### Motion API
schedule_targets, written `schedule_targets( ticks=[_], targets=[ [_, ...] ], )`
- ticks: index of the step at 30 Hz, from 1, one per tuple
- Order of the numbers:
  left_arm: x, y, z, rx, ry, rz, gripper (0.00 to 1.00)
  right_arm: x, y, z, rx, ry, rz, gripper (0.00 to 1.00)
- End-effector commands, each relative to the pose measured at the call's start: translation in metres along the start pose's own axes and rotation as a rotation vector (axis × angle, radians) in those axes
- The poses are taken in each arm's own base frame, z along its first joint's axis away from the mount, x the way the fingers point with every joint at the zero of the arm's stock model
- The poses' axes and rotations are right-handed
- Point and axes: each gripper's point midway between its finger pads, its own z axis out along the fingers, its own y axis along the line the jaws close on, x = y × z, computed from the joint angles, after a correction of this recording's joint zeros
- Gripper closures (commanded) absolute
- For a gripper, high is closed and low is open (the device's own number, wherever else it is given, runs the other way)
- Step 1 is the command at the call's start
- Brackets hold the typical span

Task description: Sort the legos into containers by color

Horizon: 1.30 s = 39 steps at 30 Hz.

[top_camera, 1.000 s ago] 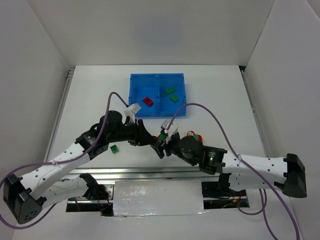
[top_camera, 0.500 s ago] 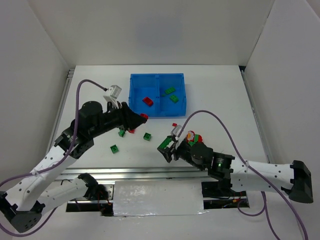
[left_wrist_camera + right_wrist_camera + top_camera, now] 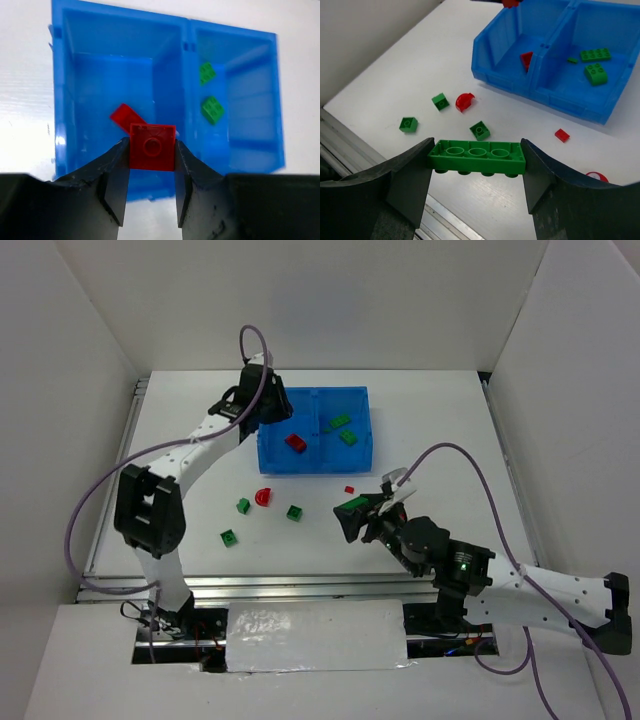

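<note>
The long green brick goes outward in my right gripper next, over the blue tray's section holding green bricks, and is released there, matching it by color.
The blue tray lies at the back of the table. Its left compartment holds a red brick; its right compartment holds two green bricks. My left gripper is shut on a small red brick, held above the left compartment's edge. My right gripper is shut on a long green brick, held above the table in front of the tray. A red curved piece, three small green bricks and a tiny red piece lie loose on the table.
White walls close in the table on the left, back and right. A metal rail runs along the near edge. A red piece shows partly behind my right finger. Purple cables loop above both arms.
My left arm swung from the table's middle up and back to the tray's left side, carrying the red brick. My right arm drew back to the right with the green brick.
</note>
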Motion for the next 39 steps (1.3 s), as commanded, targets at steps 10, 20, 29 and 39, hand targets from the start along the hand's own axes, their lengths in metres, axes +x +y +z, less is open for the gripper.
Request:
schedule_targets(
  ticks=[10,20,29,39],
  targets=[
    [-0.047,0.006,0.020,0.004,-0.040,-0.034,0.01,-0.033,-0.086,0.046,0.306,0.060,0.156,0.94],
    [-0.053,0.006,-0.200,0.121,-0.219,-0.085,0.01,-0.039,-0.151,0.189,0.451,0.259,0.136,0.85],
    [0.000,0.066,-0.298,0.057,-0.278,0.116,0.01,-0.015,-0.188,0.244,0.557,0.352,0.069,0.22],
    [0.039,0.129,-0.280,-0.189,-0.262,0.105,0.00,-0.008,-0.124,0.201,0.397,0.361,0.006,0.00]
  ],
)
